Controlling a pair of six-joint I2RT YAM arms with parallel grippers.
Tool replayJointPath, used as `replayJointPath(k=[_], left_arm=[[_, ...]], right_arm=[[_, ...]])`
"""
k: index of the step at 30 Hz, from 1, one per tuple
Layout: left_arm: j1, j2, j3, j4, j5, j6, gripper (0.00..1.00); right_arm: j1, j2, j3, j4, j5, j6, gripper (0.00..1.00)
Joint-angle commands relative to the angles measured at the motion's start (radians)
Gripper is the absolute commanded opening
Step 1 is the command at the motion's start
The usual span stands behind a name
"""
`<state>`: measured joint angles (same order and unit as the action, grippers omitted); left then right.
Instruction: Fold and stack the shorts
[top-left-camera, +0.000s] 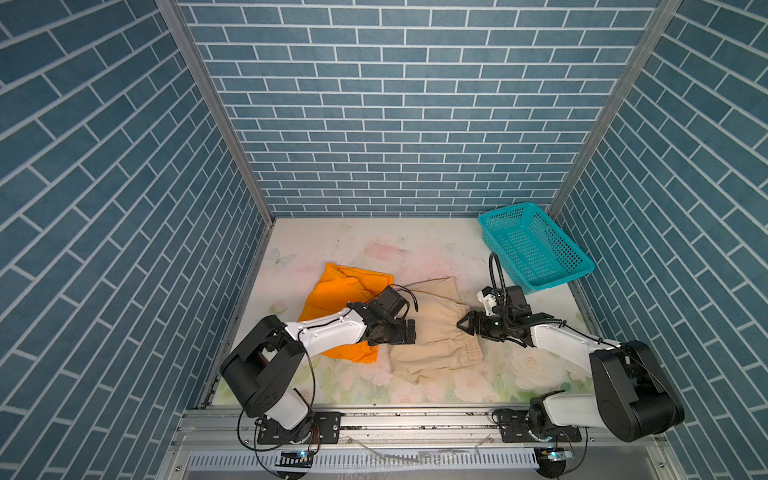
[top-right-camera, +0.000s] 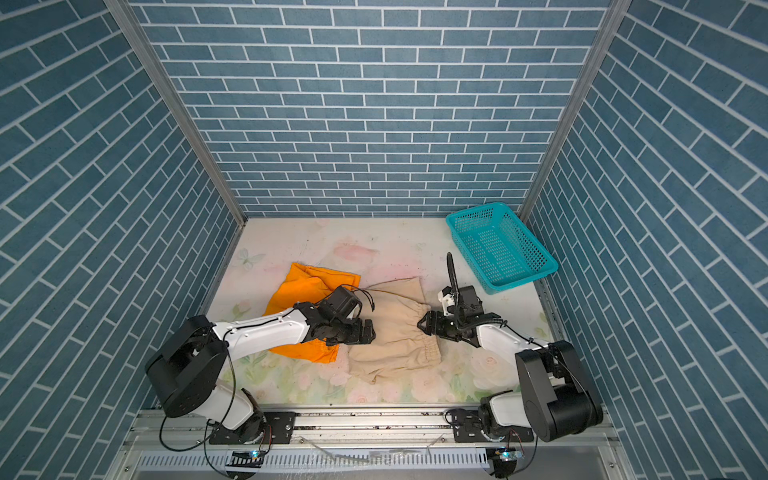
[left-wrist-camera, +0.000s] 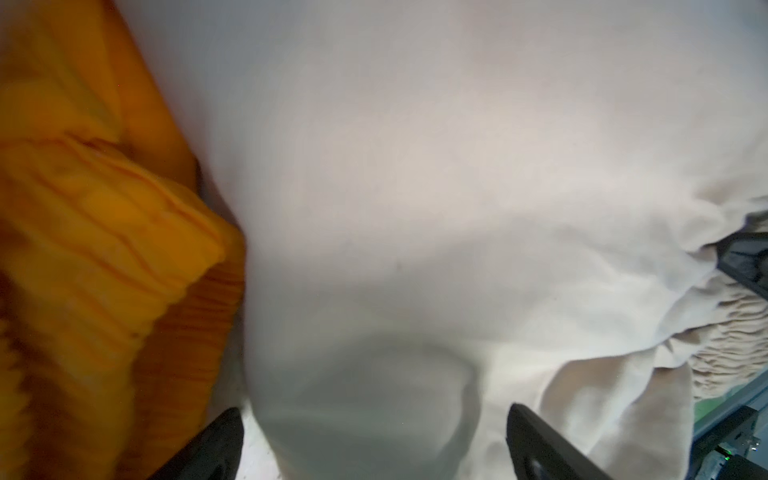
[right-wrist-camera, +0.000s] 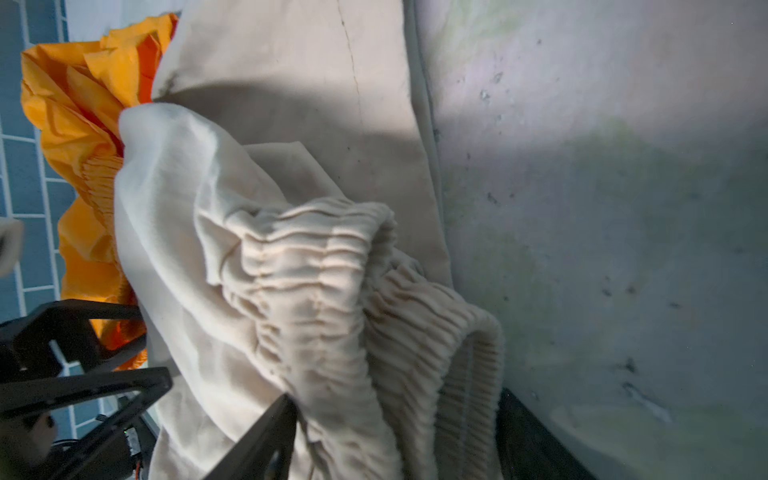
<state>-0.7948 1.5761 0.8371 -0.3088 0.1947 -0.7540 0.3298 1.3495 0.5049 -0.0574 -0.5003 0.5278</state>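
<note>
I should next keep my right gripper low and bring its fingers together straight in from both sides of the bunched beige waistband, since the waistband's gathers already lie between my fingers.
The beige shorts (top-left-camera: 436, 336) (top-right-camera: 395, 336) lie crumpled mid-table, gathered waistband toward the right. The orange shorts (top-left-camera: 345, 286) (top-right-camera: 307, 282) lie to their left, partly under my left arm. My left gripper (top-left-camera: 409, 332) (top-right-camera: 368, 330) (left-wrist-camera: 374, 449) is open and low over the beige cloth (left-wrist-camera: 415, 187), beside the orange waistband (left-wrist-camera: 95, 249). My right gripper (top-left-camera: 462, 323) (top-right-camera: 422, 323) (right-wrist-camera: 395, 440) is open, its jaws either side of the bunched beige waistband (right-wrist-camera: 332, 266). Orange cloth (right-wrist-camera: 83, 104) shows behind it.
A teal perforated basket (top-left-camera: 536, 249) (top-right-camera: 498, 245) stands at the back right corner, just behind my right wrist. The floral table cover (top-left-camera: 374, 245) lies bare at the back and along the front edge. Blue brick walls close in three sides.
</note>
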Motion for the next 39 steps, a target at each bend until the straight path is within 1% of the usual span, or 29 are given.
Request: replayJointPath(k=[1,4,5,6,8,10,13,17,20,22,23,24,27,29,31,33,36,39], left_arm=[[-0.023,0.025,0.015,0.053,-0.010,0.017,1.00],[-0.039,0.049,0.035,0.104,0.012,0.013,0.99],[-0.043,0.059,0.046,0.110,0.023,0.013,0.95],[-0.047,0.075,0.068,0.109,0.035,0.016,0.89],[-0.053,0.100,0.104,0.083,0.046,0.023,0.76],[-0.058,0.115,0.128,0.061,0.054,0.026,0.61],[-0.060,0.116,0.148,0.039,0.060,0.027,0.45],[-0.059,0.114,0.197,-0.036,0.058,0.038,0.23],[-0.060,0.132,0.275,-0.163,0.049,0.059,0.12],[-0.058,0.153,0.351,-0.284,0.040,0.091,0.07],[-0.058,0.159,0.384,-0.337,0.035,0.108,0.06],[-0.057,0.167,0.420,-0.395,0.028,0.130,0.02],[-0.040,0.178,0.521,-0.568,0.013,0.198,0.00],[-0.021,0.173,0.576,-0.670,0.005,0.251,0.00],[0.008,0.161,0.637,-0.775,-0.023,0.320,0.00],[0.040,0.151,0.700,-0.861,-0.080,0.384,0.00],[0.101,0.120,0.767,-0.959,-0.142,0.463,0.00],[0.167,0.068,0.779,-0.996,-0.203,0.553,0.00]], right_arm=[[0.001,0.032,-0.054,0.057,-0.048,0.083,0.72],[0.003,0.041,-0.076,0.119,-0.089,0.110,0.69],[0.003,0.044,-0.078,0.135,-0.101,0.120,0.67],[0.003,0.044,-0.083,0.160,-0.118,0.137,0.63],[0.002,0.040,-0.096,0.223,-0.153,0.173,0.51],[0.003,0.036,-0.109,0.274,-0.168,0.202,0.37],[0.003,0.032,-0.118,0.294,-0.174,0.213,0.19],[0.003,0.008,-0.126,0.299,-0.179,0.231,0.00],[0.009,-0.039,-0.127,0.309,-0.177,0.268,0.00],[0.037,-0.092,-0.114,0.294,-0.159,0.302,0.00],[0.060,-0.121,-0.102,0.265,-0.132,0.320,0.00],[0.102,-0.164,-0.084,0.223,-0.089,0.339,0.00],[0.263,-0.270,-0.028,0.127,0.090,0.368,0.00],[0.331,-0.295,-0.005,0.127,0.153,0.390,0.00],[0.386,-0.285,0.024,0.142,0.200,0.385,0.00],[0.430,-0.243,0.061,0.160,0.233,0.360,0.00],[0.503,-0.139,0.131,0.219,0.259,0.323,0.00],[0.576,-0.012,0.225,0.313,0.288,0.294,0.00]])
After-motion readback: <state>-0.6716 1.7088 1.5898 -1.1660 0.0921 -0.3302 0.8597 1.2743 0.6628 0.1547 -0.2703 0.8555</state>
